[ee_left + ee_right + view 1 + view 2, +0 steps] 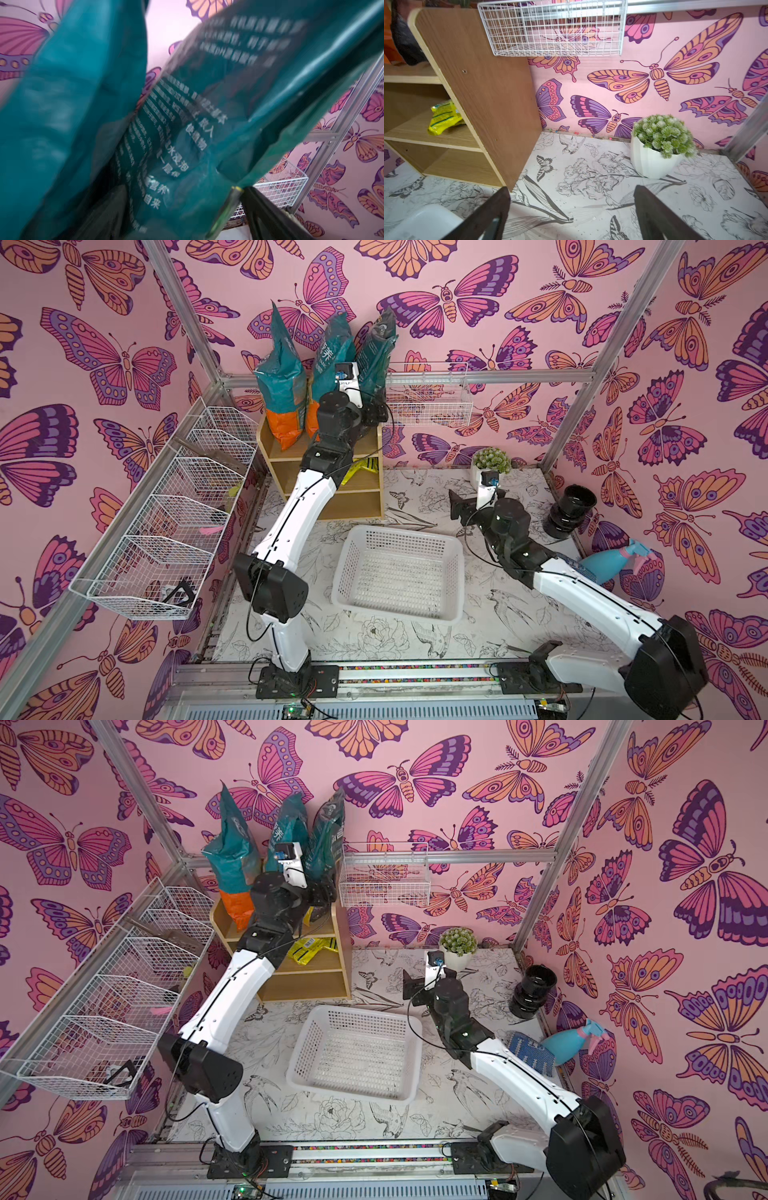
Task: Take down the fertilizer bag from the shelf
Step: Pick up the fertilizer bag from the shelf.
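Next, my left gripper pushes outward onto the lower part of the teal bag (pixel 176 200), since the bag at the shelf's end already stands between the open fingers.
Three teal fertilizer bags stand upright on top of the light-wood shelf (pixel 357 506). The left bag (pixel 280 377) has an orange base, the middle bag (pixel 332 356) is beside it, and the right bag (pixel 378 352) leans at the shelf's right end. My left gripper (pixel 375 412) is raised to the right bag's lower part. In the left wrist view that bag (pixel 207 104), blurred, fills the space between the wide-apart fingers of the left gripper (pixel 185 188). My right gripper (pixel 457 506) hovers open and empty over the table right of the shelf, also seen in the right wrist view (pixel 572 188).
A white plastic basket (pixel 407 532) sits mid-table. A yellow packet (pixel 363 468) lies on the shelf's middle tier. White wire baskets hang on the left wall (pixel 166 539) and back wall (pixel 428 402). A potted plant (pixel 490 464), black pots (pixel 569 510) and a blue spray bottle (pixel 611 564) stand at the right.
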### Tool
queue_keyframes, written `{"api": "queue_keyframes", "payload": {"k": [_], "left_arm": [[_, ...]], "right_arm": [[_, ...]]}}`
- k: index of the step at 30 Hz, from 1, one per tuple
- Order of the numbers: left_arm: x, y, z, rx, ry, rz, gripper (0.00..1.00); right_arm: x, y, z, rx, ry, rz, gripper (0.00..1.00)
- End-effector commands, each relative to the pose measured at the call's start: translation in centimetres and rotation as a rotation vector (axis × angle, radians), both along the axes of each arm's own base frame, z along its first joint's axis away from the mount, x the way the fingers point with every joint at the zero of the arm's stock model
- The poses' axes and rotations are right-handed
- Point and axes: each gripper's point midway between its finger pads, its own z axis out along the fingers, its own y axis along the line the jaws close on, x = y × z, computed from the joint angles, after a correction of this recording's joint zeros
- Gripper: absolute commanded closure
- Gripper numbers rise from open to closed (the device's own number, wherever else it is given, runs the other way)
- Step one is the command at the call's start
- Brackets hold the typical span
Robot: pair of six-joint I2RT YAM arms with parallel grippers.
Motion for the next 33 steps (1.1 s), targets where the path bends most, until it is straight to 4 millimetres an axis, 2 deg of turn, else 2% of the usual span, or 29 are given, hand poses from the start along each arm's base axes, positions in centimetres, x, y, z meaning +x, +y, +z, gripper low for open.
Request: {"api": "queue_keyframes", "payload": {"k": [1,5,7,8,9,10,11,12,14,18,25,29,33], "left_arm": [[1.4,-2.0,-1.8,0.079,0.026,-0.036,0.07],[3.7,-3.2,-2.2,0.173,-0.023,0.042,0.07],[4.5,-3.7,-3.2,0.234,-0.029,0.061,0.13],[4.7,-4.0,-3.6,0.262,-0.033,0.069,0.23],[4.8,-4.1,-4.0,0.284,-0.032,0.08,0.38],[5.0,-4.0,-4.3,0.299,-0.029,0.1,0.58],[5.0,-3.8,-4.4,0.304,-0.028,0.122,0.74],[5.0,-3.7,-4.4,0.305,-0.031,0.134,0.85],[4.6,-3.3,-3.9,0.296,-0.042,0.153,1.0],[2.7,-3.1,-1.3,0.238,-0.094,0.131,1.0],[-1.8,-1.8,6.3,0.144,-0.264,0.115,1.0],[-5.5,-1.4,10.8,0.116,-0.357,0.065,1.0],[-10.0,1.1,15.3,0.065,-0.44,0.104,1.0]], "right_arm": [[0.1,-1.0,0.2,-0.012,-0.037,-0.047,0.04],[0.7,0.5,-1.3,-0.037,0.013,0.008,0.04],[1.1,1.1,-1.8,-0.041,0.036,0.023,0.04],[1.2,1.4,-2.0,-0.041,0.044,0.035,0.04],[1.3,1.6,-2.2,-0.043,0.048,0.043,0.04],[1.3,1.8,-2.3,-0.042,0.052,0.048,0.04],[1.4,1.9,-2.5,-0.039,0.056,0.049,0.04],[1.5,2.0,-2.6,-0.039,0.058,0.052,0.04],[1.6,2.2,-2.9,-0.04,0.063,0.056,0.04],[1.8,2.2,-3.2,-0.044,0.066,0.051,0.04],[1.9,2.5,-3.5,-0.027,0.072,0.06,0.04],[1.8,3.0,-3.6,-0.012,0.078,0.083,0.04],[1.7,3.2,-3.6,-0.006,0.082,0.093,0.04]]}}
